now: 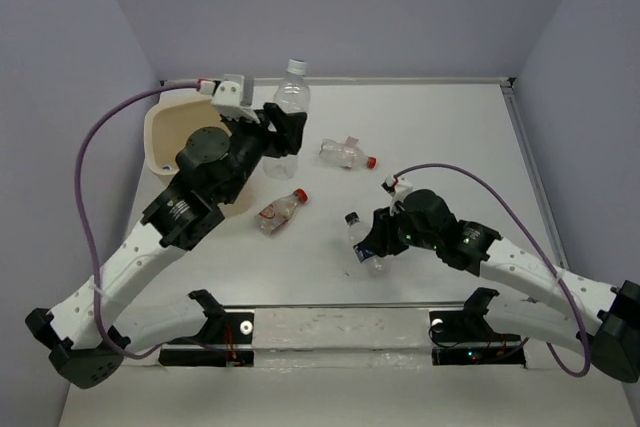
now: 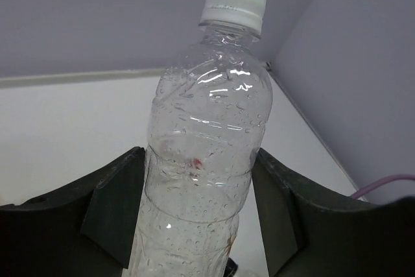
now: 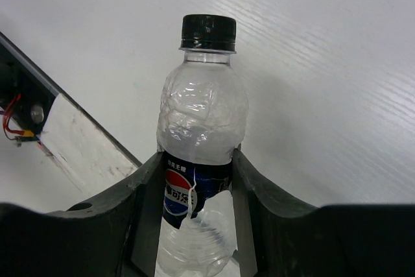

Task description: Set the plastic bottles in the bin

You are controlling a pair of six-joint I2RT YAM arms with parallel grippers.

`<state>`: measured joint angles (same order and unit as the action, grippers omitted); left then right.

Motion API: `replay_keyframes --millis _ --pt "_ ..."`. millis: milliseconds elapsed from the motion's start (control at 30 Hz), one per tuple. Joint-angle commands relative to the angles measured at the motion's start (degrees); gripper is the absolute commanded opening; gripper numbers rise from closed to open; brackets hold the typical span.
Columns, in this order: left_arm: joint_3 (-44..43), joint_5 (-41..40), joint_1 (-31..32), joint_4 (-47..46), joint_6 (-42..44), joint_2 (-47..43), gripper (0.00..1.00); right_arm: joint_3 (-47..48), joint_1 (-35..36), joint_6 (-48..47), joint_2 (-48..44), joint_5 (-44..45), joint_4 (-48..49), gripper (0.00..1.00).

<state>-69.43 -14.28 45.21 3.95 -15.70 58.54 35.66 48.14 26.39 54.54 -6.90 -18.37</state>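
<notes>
My left gripper holds the clear bottle (image 1: 291,107) beside the cream bin. Next, it should go left in the top view, over the bin's opening (image 1: 176,132), and release the bottle.
My left gripper (image 1: 287,137) is shut on a clear white-capped bottle (image 1: 291,107), held upright above the table just right of the cream bin (image 1: 160,132); in the left wrist view the bottle (image 2: 207,141) fills the gap between the fingers (image 2: 113,209). My right gripper (image 1: 372,244) is shut on a black-capped bottle with a blue label (image 1: 362,242), low over the table near the front; it also shows in the right wrist view (image 3: 201,128). Two red-capped bottles lie on the table: one at the centre (image 1: 345,153), one nearer the left arm (image 1: 280,211).
The left arm covers part of the bin's rim and its right side. A metal rail (image 1: 340,307) runs along the table's front edge. Purple walls close in the back and both sides.
</notes>
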Motion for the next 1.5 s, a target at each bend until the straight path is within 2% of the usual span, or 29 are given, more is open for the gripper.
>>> replay_keyframes --millis 0,100,133,167,200,267,300,333,500,533,567,600,633,667,800,1033,1233,1333,1367,1400,1467 --pt "-2.38 -13.83 -1.79 0.10 3.39 -6.06 0.38 3.80 0.55 -0.11 -0.32 -0.92 3.77 0.19" --pt "-1.68 -21.03 -3.63 -1.04 6.48 -7.48 0.38 6.34 0.55 -0.73 0.65 -3.03 7.73 0.15" --pt "0.24 -27.57 -5.12 -3.48 9.61 -8.00 0.38 7.22 0.55 -1.16 1.52 -3.56 10.17 0.15" --pt "1.82 -30.60 -6.61 -3.51 11.38 -8.01 0.38 8.19 0.55 -1.17 1.53 -4.17 11.41 0.15" --pt "4.97 -31.93 -8.98 -8.73 13.49 -8.09 0.38 10.55 0.55 -1.78 3.10 -5.22 13.69 0.15" --pt "6.49 -27.93 -15.56 -10.44 11.41 -8.01 0.38 13.63 0.55 -2.74 5.56 -6.02 15.64 0.15" --pt "7.19 -25.82 -21.60 -12.28 10.35 -7.75 0.39 15.21 0.55 -4.05 6.97 -6.37 16.60 0.15" --pt "8.33 -23.36 -23.92 -13.25 9.39 -7.13 0.39 18.36 0.55 -4.42 9.94 -6.55 18.53 0.15" --pt "9.66 -23.33 -27.89 -18.53 8.68 -3.18 0.43 28.83 0.55 -6.53 19.01 -8.48 23.47 0.14" --pt "9.84 -22.55 -28.42 -18.62 8.32 -2.04 0.46 30.68 0.55 -6.62 21.02 -8.83 24.60 0.14" --pt "9.75 -21.93 -28.68 -18.10 7.28 -1.60 0.67 33.48 0.55 -6.44 21.82 -9.18 25.66 0.14" --pt "9.58 -21.58 -28.95 -17.23 6.40 -1.33 0.82 35.16 0.55 -6.53 22.62 -9.71 26.27 0.14" --pt "8.70 -21.40 -29.21 -16.00 5.34 -0.98 0.93 36.75 0.55 -6.70 23.49 -9.89 26.80 0.14" --pt "8.00 -21.49 -29.30 -12.77 3.77 -0.98 0.99 40.16 0.55 -6.53 25.68 -9.72 26.98 0.14" --pt "5.62 -21.58 -29.30 -8.78 2.87 -2.99 0.99 47.12 0.55 -5.57 32.19 -10.24 27.51 0.14" --pt "7.37 -12.02 -29.30 -6.15 0.68 -11.87 0.99 62.57 1.08 -3.01 43.88 -12.88 31.90 0.14" --pt "9.93 -5.67 -29.30 0.88 -0.82 -18.63 0.99 72.08 3.62 -3.28 55.48 -12.62 35.42 0.14" --pt "8.88 -3.40 -29.30 4.75 -0.91 -20.92 0.99 79.54 4.15 -3.80 60.84 -12.09 33.51 0.15" --pt "8.44 -2.25 -29.30 5.97 -0.91 -21.36 0.99 82.18 4.68 -4.07 64.77 -12.00 31.83 0.19" --pt "7.91 0.54 -29.30 7.90 -0.65 -22.15 0.99 87.60 4.68 -4.42 66.64 -12.44 28.77 0.39" --pt "7.47 3.53 -29.30 9.67 -0.29 -22.68 0.99 91.76 4.68 -4.51 69.54 -13.31 26.31 0.60"
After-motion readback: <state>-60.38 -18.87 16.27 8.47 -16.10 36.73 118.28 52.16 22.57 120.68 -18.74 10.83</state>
